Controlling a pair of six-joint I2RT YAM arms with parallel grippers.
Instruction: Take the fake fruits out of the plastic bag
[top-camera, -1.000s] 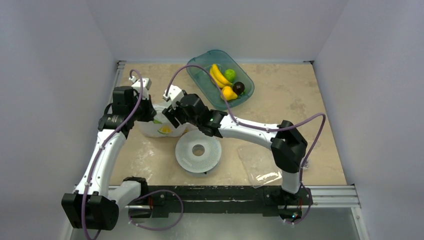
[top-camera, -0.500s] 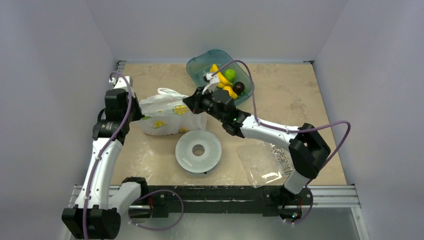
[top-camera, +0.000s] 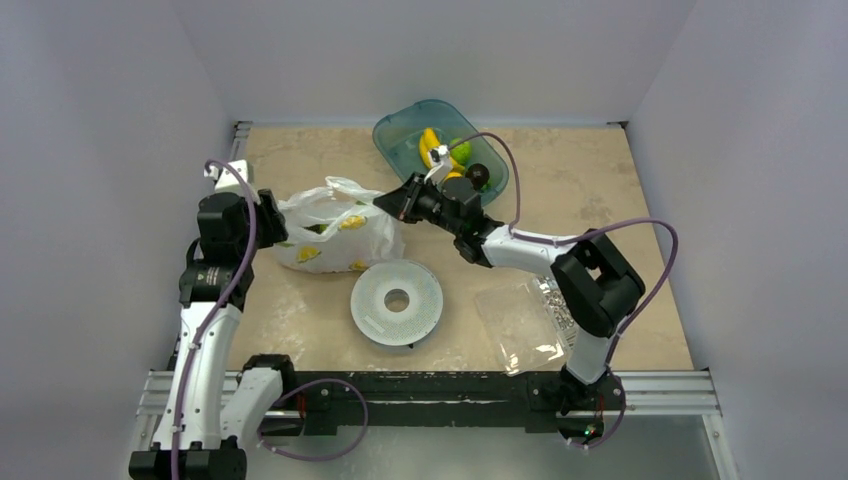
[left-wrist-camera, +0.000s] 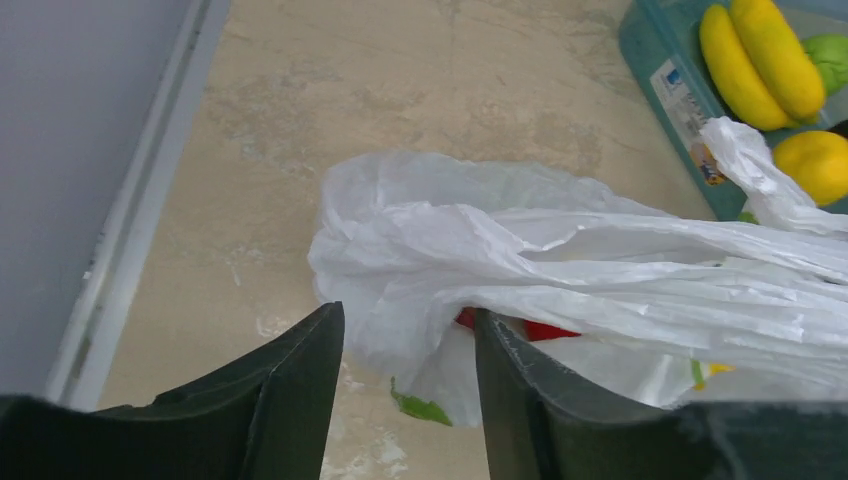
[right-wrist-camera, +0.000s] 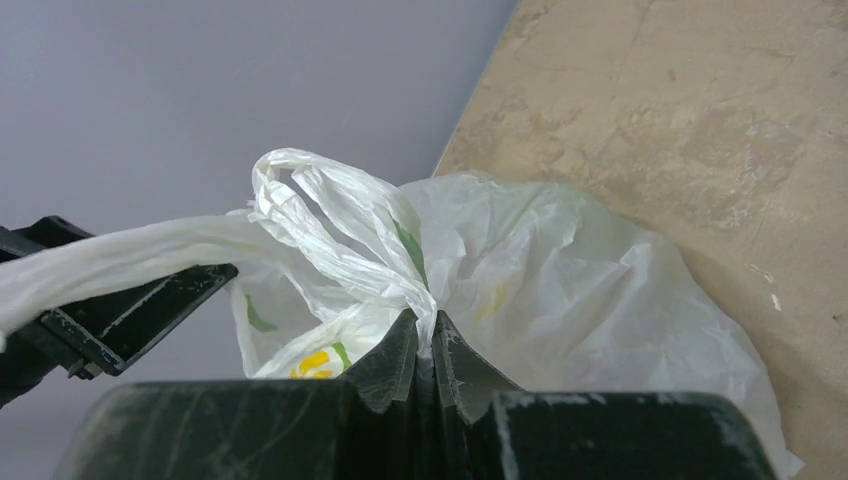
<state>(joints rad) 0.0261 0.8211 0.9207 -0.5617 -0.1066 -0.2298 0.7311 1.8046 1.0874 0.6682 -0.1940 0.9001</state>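
Note:
Film covers the red fruit, so I will raise my left gripper next. Then I will move it toward my right gripper, around the bunched loop handle (top-camera: 350, 188) (left-wrist-camera: 768, 188).
The white plastic bag (top-camera: 340, 235) with lemon prints lies crumpled on the table's left half. My right gripper (top-camera: 392, 203) is shut on a pinch of the bag's film (right-wrist-camera: 432, 325) at its right end. On the opposite side my left gripper (top-camera: 272, 215) stands open, and in the left wrist view the bag's (left-wrist-camera: 560, 270) loose edge hangs between and over its fingers (left-wrist-camera: 300, 390). A red fake fruit (left-wrist-camera: 548, 331) shows in the bag's mouth just behind the right finger. Whatever else is in the bag is hidden by the film.
A teal tray (top-camera: 388, 150) at the back holds a banana bunch (top-camera: 432, 148), a green fruit (top-camera: 460, 150), a yellow fruit (top-camera: 455, 177) and a dark avocado (top-camera: 478, 173). A white perforated disc (top-camera: 397, 300) lies in front of the bag. An open clear plastic box of screws (top-camera: 530, 320) lies front right.
The right gripper shut on the bag's right end and drew it right and back. The left gripper opened, let go of the bag and drew back to the left.

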